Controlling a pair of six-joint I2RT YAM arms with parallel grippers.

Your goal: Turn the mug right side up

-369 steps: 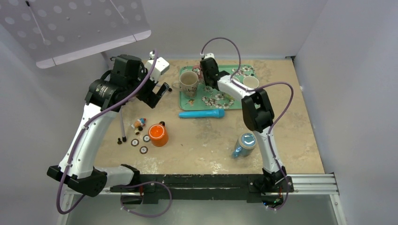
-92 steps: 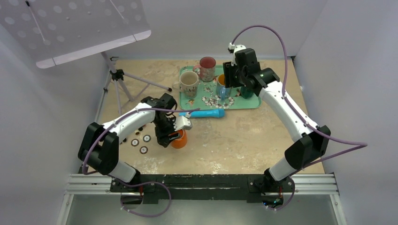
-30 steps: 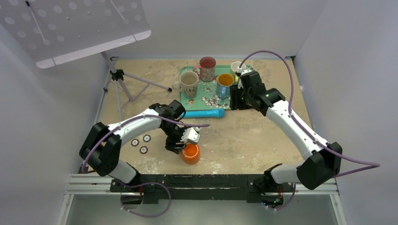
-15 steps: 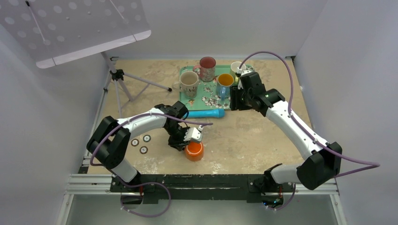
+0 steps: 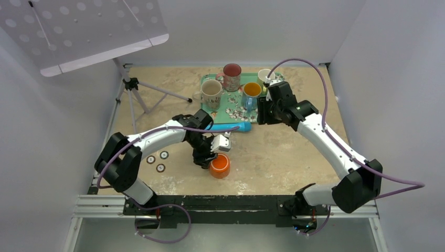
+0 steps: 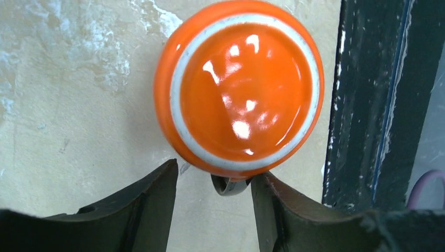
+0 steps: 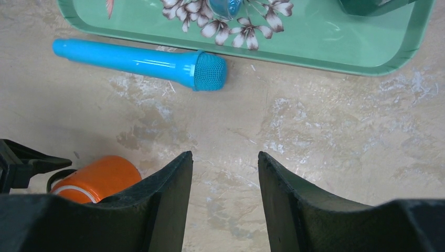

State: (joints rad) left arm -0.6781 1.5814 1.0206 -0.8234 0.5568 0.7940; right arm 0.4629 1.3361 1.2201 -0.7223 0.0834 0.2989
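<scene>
My left gripper slides down and toward the mug next, bringing its open fingers around the handle, since the grey handle (image 6: 231, 186) so far sits only between my fingertips.
The orange mug (image 5: 220, 165) stands upside down on the table close to the front rail, its glossy base with a white ring (image 6: 239, 86) facing up. My left gripper (image 5: 205, 156) hangs just to the left of it, open (image 6: 214, 170). The mug's grey handle (image 6: 231, 186) lies between the fingers, close to the right one, with a gap to the left one. My right gripper (image 5: 261, 112) hovers open over bare table (image 7: 224, 157) in front of the tray, holding nothing. The mug's side (image 7: 97, 178) shows low on the left in the right wrist view.
A green floral tray (image 7: 315, 47) at the back holds a cream mug (image 5: 211, 90), a red mug (image 5: 231, 73) and a blue mug (image 5: 251, 92). A blue microphone (image 5: 228, 127) lies before it. A tripod (image 5: 141, 92), small discs (image 5: 157, 160) and the black rail (image 5: 220, 202) are nearby.
The mug has slid a little to the right and away from the rail, and my left gripper has moved along with it. The right arm has moved clear of the tray, towards the front, and then stayed still.
</scene>
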